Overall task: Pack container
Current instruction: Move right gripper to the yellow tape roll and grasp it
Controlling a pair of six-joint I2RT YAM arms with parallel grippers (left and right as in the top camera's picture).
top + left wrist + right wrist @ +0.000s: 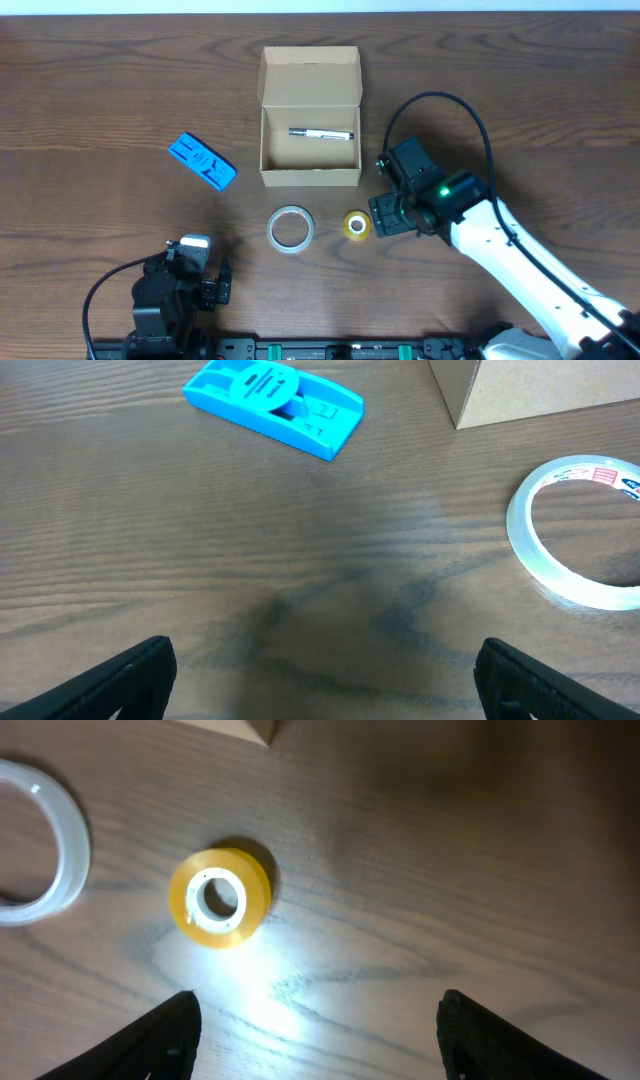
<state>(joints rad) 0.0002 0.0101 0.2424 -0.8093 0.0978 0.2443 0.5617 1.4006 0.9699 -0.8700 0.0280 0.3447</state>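
The yellow roll lies there with its hole open. I will next bring my right gripper down at its right side in the overhead view, astride the facing rim (367, 226) (257, 894).
The tan cardboard container (309, 176) stands open at the table's middle, flap lid up at the back, with a white pen (321, 133) inside. A yellow tape roll (356, 225) lies in front of it; it also shows in the right wrist view (220, 897). A clear tape roll (291, 228) lies to its left and shows in both wrist views (580, 530) (45, 845). A blue flat object (202, 161) lies left of the box, also in the left wrist view (275, 403). My right gripper (384, 214) (315, 1035) is open, just right of the yellow roll. My left gripper (215, 285) (325, 680) is open, empty, at the front left.
The box corner (530, 390) shows at the top right of the left wrist view. Black cables loop from both arms. A rail runs along the table's front edge (320, 350).
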